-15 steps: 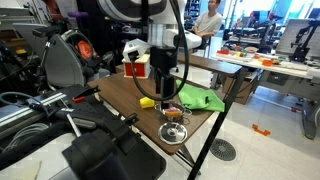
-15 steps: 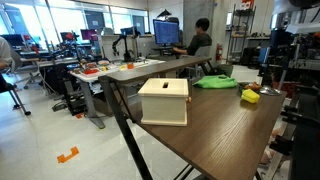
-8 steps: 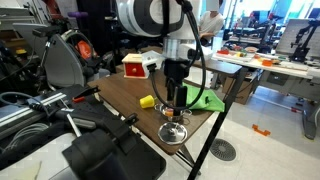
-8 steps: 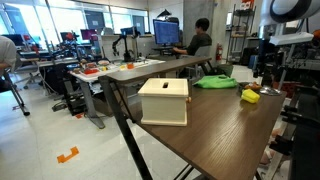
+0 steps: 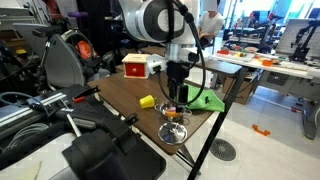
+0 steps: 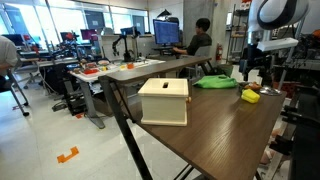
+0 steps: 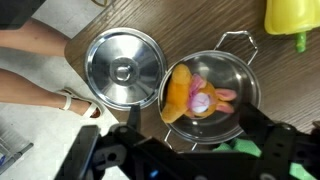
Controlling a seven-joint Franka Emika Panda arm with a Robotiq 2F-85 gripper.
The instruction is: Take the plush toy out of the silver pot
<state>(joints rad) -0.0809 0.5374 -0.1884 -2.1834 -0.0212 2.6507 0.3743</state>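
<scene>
The toy is directly below the gripper, so the robot will next lower the gripper a little into the silver pot and close its fingers around the orange-red plush toy's middle [image 7: 197, 98].
The silver pot [image 7: 238, 72] stands on the wooden table with the orange-red plush toy [image 7: 190, 95] lying inside it. In an exterior view the pot [image 5: 176, 113] sits near the table's front corner. My gripper [image 7: 193, 118] hangs just above the pot, open and empty, with a dark finger on each side of it. It shows over the pot in an exterior view [image 5: 176, 90] and near the table's far end in an exterior view [image 6: 248, 68], where the pot is also in view.
A flat silver lid [image 7: 125, 70] lies beside the pot, also in an exterior view [image 5: 174, 132]. A yellow object [image 7: 290, 15] [image 5: 147, 101], a green cloth [image 5: 203, 100] and a red-and-white box [image 5: 137, 66] share the table. The edge is close.
My arm has shifted slightly above the pot and come down a little. The pot, toy and lid have not moved.
</scene>
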